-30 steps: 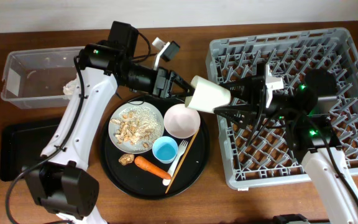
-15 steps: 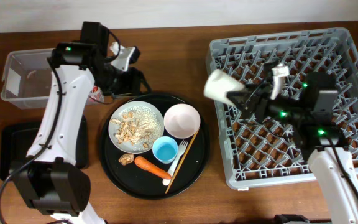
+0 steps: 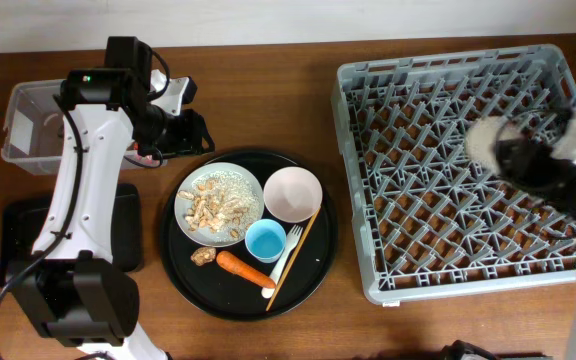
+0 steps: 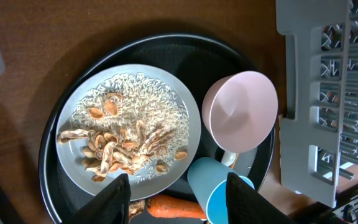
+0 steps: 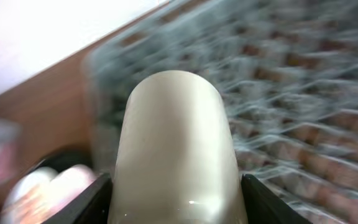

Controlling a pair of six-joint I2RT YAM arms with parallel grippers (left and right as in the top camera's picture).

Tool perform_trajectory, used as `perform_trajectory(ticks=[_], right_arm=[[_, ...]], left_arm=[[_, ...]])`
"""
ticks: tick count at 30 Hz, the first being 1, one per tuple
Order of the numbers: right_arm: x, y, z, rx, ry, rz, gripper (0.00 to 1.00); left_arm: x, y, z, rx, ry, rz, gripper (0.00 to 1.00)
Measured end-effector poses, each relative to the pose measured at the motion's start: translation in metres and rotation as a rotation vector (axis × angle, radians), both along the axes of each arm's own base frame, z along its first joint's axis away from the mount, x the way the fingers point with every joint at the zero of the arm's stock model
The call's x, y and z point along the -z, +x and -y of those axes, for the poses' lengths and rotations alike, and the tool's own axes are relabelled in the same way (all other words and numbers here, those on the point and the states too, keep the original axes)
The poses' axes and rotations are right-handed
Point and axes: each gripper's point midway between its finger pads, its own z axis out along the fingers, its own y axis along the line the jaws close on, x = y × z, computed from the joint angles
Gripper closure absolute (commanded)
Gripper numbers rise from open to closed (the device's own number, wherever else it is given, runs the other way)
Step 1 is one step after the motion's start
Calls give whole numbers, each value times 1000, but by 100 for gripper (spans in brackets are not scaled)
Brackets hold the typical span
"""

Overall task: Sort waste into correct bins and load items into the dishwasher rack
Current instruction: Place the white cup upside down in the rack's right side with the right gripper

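Observation:
I should next move my right gripper back and down over the rack's near corner away from the tray [image 3: 553, 236] and let go of the cream cup, because that corner is empty.
My right gripper [image 5: 178, 208] is shut on the cream cup [image 5: 176, 137] and holds it in the air over the right part of the grey dishwasher rack [image 3: 418, 230]; in the overhead view it is motion-blurred [image 3: 528, 155]. My left gripper [image 3: 188, 130] is open and empty, above the table between the clear tub [image 3: 38, 125] and the round tray. Its wrist view looks down on the pale plate [image 4: 86, 155] with rice scraps, the pink bowl [image 4: 240, 112], the light-blue cup [image 4: 219, 186] and the carrot [image 4: 166, 208]. The napkin and the wrapper are hidden.
The round black tray [image 3: 313, 260] also holds a brown lump [image 3: 203, 256], a white fork [image 3: 286, 262] and a chopstick [image 3: 298, 245]. The shallow black tray [image 3: 23, 245] lies at the front left, below the tub. The rack's corner shows in the left wrist view [image 4: 309, 93].
My right arm has carried the cream cup from beside the round tray rightward across the rack. My left arm has pulled back left toward the clear tub.

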Motion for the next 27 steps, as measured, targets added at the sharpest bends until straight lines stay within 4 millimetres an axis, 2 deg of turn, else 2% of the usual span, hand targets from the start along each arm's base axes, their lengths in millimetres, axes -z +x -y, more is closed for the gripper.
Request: perform_trajectory(ticks=[2, 5, 8, 11, 16, 17, 19, 20, 23, 27], right_arm=[[3, -10, 27, 111, -76, -52, 66], [20, -29, 73, 296, -179, -179, 66], [39, -37, 102, 405, -227, -282, 66], [61, -41, 121, 472, -256, -388, 66], [103, -41, 134, 494, -247, -537, 66], [112, -41, 135, 492, -239, -571, 54], [122, -41, 135, 486, -229, -606, 15], [128, -41, 136, 480, -227, -623, 1], [139, -39, 135, 472, -206, -649, 1], [138, -35, 129, 450, -166, -634, 1]], left_arm=[[0, 0, 0, 0, 0, 0, 51], [0, 0, 0, 0, 0, 0, 51], [0, 0, 0, 0, 0, 0, 51], [0, 0, 0, 0, 0, 0, 51], [0, 0, 0, 0, 0, 0, 51], [0, 0, 0, 0, 1, 0, 50], [0, 0, 0, 0, 0, 0, 48], [0, 0, 0, 0, 1, 0, 48], [0, 0, 0, 0, 3, 0, 46], [0, -1, 4, 10, 4, 0, 46]])
